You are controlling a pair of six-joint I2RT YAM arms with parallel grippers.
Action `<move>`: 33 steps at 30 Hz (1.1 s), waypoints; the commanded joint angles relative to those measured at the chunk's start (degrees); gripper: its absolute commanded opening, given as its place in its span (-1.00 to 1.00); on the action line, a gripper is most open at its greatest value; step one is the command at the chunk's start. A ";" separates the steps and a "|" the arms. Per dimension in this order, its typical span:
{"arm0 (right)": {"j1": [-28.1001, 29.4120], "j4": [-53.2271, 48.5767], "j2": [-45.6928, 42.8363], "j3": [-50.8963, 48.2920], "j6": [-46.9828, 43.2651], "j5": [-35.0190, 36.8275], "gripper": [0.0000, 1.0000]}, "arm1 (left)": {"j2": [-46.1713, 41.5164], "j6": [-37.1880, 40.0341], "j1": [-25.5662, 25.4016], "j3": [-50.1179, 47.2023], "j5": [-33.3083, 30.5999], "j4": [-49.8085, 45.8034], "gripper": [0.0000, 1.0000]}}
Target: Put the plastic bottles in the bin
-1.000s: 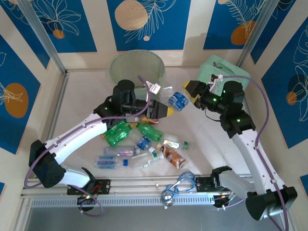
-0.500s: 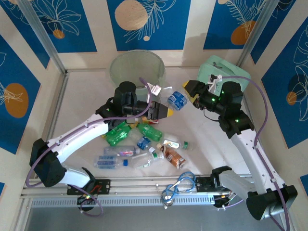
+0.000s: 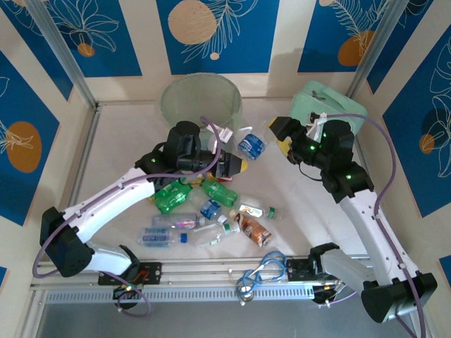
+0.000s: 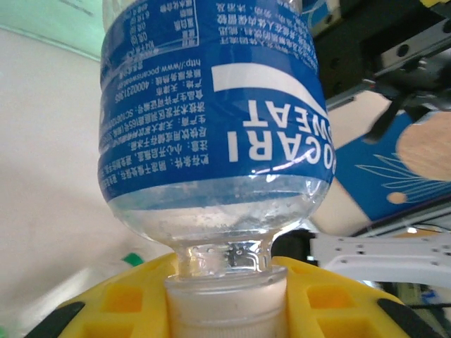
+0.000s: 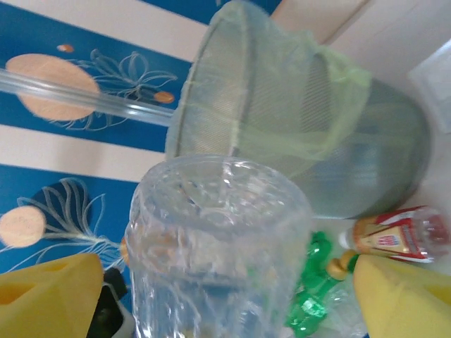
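Note:
The left gripper carries the capped bottle outward next, over the opening of the pale-green bin (image 3: pixel 201 98), and will let go of it there, since the bin is open at the top.
A clear bottle with a blue label (image 3: pixel 251 146) hangs above the table between the two arms. My left gripper (image 3: pixel 238 167) is shut on its white cap; in the left wrist view the cap sits between the yellow fingers (image 4: pixel 331 310) of the left gripper (image 4: pixel 227 306), with the bottle (image 4: pixel 211 127) rising above. My right gripper (image 3: pixel 277 138) is open just right of the bottle. In the right wrist view the bottle (image 5: pixel 218 239) stands between its spread fingers (image 5: pixel 49 296), touching neither. The pale-green bin (image 3: pixel 201 98) stands behind, also large in the right wrist view (image 5: pixel 296 120).
Several crushed bottles lie on the table below the arms: green ones (image 3: pixel 169 196) (image 3: pixel 220 191), a brown one (image 3: pixel 252 229), clear ones (image 3: pixel 158 236). A mint-green soft case (image 3: pixel 320 105) sits at the back right. Cable loops (image 3: pixel 261 271) lie on the front rail.
The blue-labelled bottle has shifted left with my left gripper, away from the right gripper. The right arm has barely moved.

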 commanded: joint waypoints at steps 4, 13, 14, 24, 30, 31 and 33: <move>-4.16 -18.40 -3.60 5.83 -5.43 11.42 0.86 | -7.17 10.69 -0.28 3.85 -13.87 -8.48 -0.89; -8.57 -26.55 -7.60 1.55 -2.36 16.11 0.85 | -9.70 17.85 0.02 11.30 -28.96 -16.64 -1.00; -8.60 -26.55 -7.49 1.01 -2.06 15.56 0.84 | -9.32 19.06 0.19 12.48 -30.03 -17.52 -1.00; -7.19 -26.70 -7.32 -2.62 -0.89 13.17 0.78 | 1.11 24.08 5.27 27.12 -41.13 -28.70 -1.00; -6.58 -26.58 -7.34 -4.22 -0.63 12.47 0.78 | 8.41 23.18 10.85 30.78 -40.19 -30.74 -1.00; -6.44 -26.54 -7.20 -4.38 -0.62 12.34 0.78 | 9.40 22.87 11.91 31.14 -39.84 -30.86 -1.00; -6.26 -26.09 -7.02 -4.61 -0.49 12.12 0.78 | 11.60 21.73 14.36 32.11 -38.72 -31.35 -1.00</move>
